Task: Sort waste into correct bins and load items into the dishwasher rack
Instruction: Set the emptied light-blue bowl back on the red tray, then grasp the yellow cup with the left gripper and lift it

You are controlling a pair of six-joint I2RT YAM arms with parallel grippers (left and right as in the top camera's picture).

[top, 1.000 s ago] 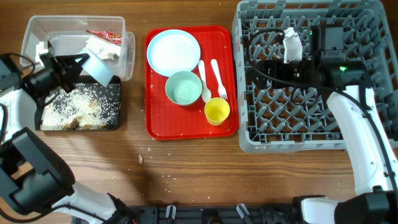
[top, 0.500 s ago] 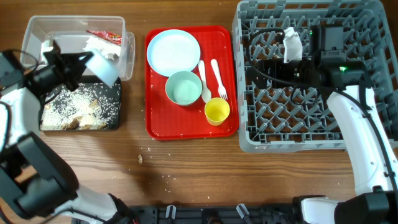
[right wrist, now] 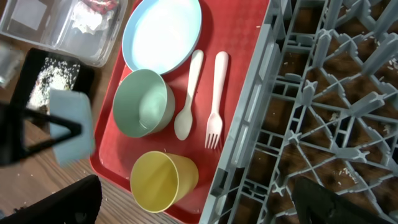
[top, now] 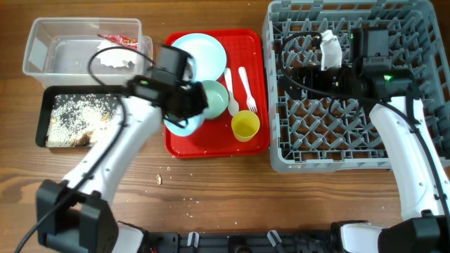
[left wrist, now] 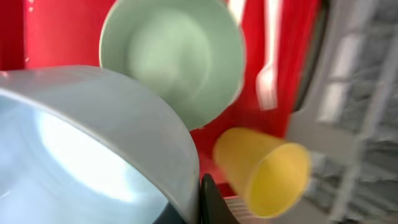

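My left gripper holds the bowl's rim. It will lower the bowl down and back onto the tray's bare spot beside the yellow cup and let go of the rim.
My left gripper (top: 185, 105) is shut on the rim of a pale blue bowl (top: 181, 125) and holds it over the left side of the red tray (top: 254, 49). In the left wrist view the bowl (left wrist: 93, 143) fills the lower left and one black finger (left wrist: 208, 200) presses its rim. A mint bowl (top: 214, 98), blue plate (top: 200, 56), white spoon (top: 230, 91), fork (top: 247, 86) and yellow cup (top: 245, 126) sit on the tray. My right gripper (top: 294, 74) is open and empty over the grey rack (top: 351, 151); its wrist view shows the cup (right wrist: 163, 180) and mint bowl (right wrist: 143, 102).
The clear tub (top: 49, 49) at the back left holds the red wrapper (top: 116, 40) and white tissue (top: 116, 60). The black tray (top: 130, 123) in front of it holds brown scraps and rice (top: 77, 119). Crumbs (top: 159, 179) lie on the wooden table.
My left arm has swung right from over the black tray to over the red tray, carrying the pale blue bowl. The right arm has not moved.
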